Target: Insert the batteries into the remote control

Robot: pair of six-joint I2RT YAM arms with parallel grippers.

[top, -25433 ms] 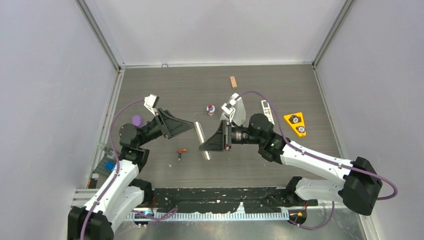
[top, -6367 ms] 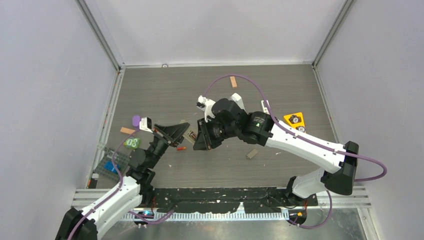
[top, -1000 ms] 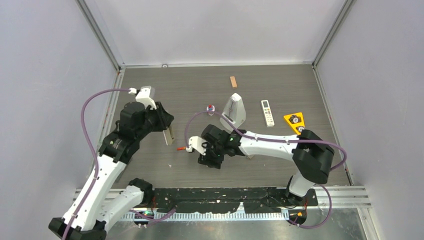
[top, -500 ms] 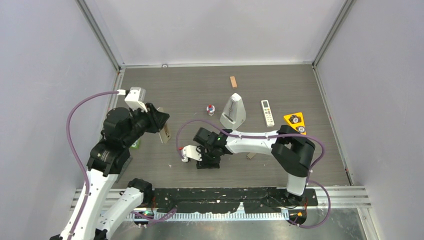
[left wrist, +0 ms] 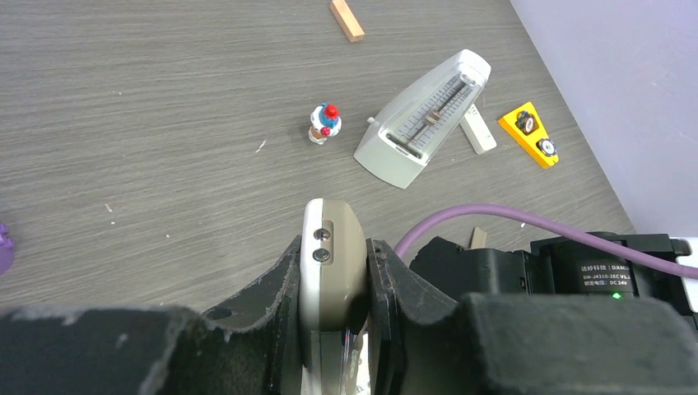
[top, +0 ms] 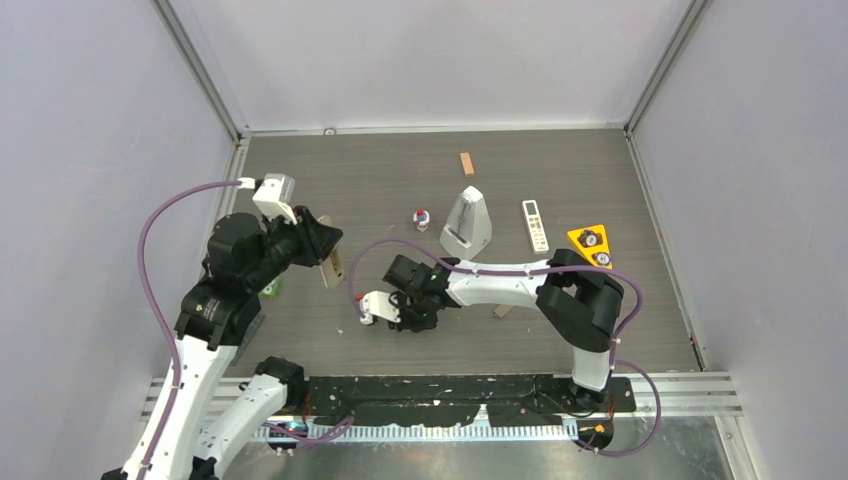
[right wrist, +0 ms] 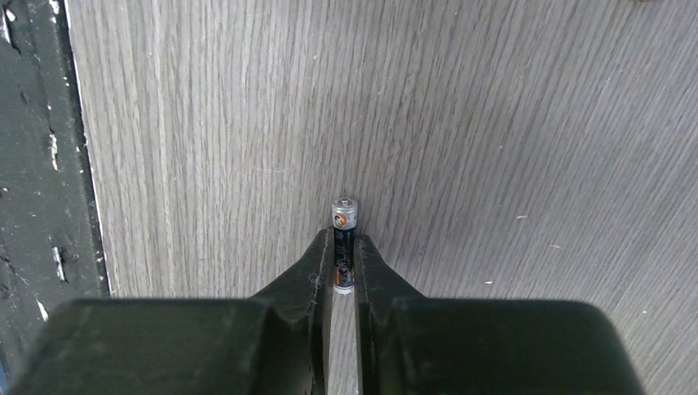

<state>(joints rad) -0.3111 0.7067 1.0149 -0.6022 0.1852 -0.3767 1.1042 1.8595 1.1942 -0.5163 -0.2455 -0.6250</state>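
The robot's right gripper will next move up, tilt toward the remote control's grey-brown side [top: 333,268] and let go of the battery, because that side hangs above the gripper, to its left in the top view.
My left gripper [left wrist: 333,271] is shut on the remote control [left wrist: 332,255], a slim bar held edge-on with its grey-brown side to the right and its rounded end poking out past the fingers. From above, the remote control [top: 331,263] hangs tilted over the table's left half in that gripper [top: 322,250]. My right gripper [right wrist: 343,247] is low over the wood near the front edge, shut on one of the batteries [right wrist: 344,234], a thin dark cylinder with an orange band and a silver tip. In the top view the right gripper [top: 408,312] hides that battery.
A grey metronome [top: 468,222] stands mid-table beside a small figurine [top: 421,218]. Right of them lie a short white remote with buttons [top: 535,225] and a yellow triangle [top: 591,246]. A wooden block [top: 466,163] lies at the back. A small beige piece [top: 503,311] lies beside the right arm.
The right gripper's jaws have closed on the battery after swinging slightly toward the front. The left arm shifted a little left with the remote, then held still.
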